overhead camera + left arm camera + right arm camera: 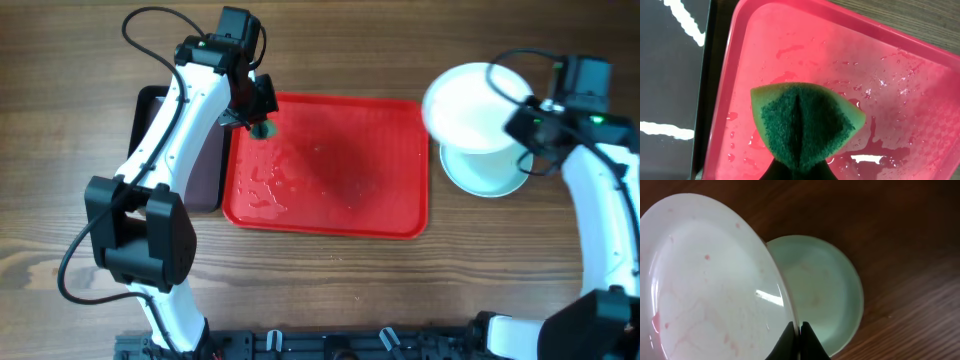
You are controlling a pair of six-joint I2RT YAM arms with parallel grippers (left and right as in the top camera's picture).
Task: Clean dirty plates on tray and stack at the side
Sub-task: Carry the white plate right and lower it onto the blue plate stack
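Observation:
My right gripper moves back and down onto the pale mint plate [485,170] next and releases the white plate's rim, since the mint plate lies below and back from the white plate [470,105].
The red tray [330,170] lies at the table's middle, wet, with no plates on it. My left gripper [258,118] is shut on a green sponge [805,127], held over the tray's far left corner [755,30]. My right gripper [520,125] is shut on the rim of the white plate [470,105], held tilted above the table right of the tray. In the right wrist view the white plate [710,280] shows faint pink streaks. A pale mint plate [485,170] lies on the table beneath it, also seen in the right wrist view [825,290]. I cannot tell whether it is a stack.
A smaller black tray [150,110] lies just left of the red tray, partly under my left arm; it shows in the left wrist view [670,75]. Water drops and a pinkish smear cover the red tray's surface. A black rail [330,345] runs along the near edge.

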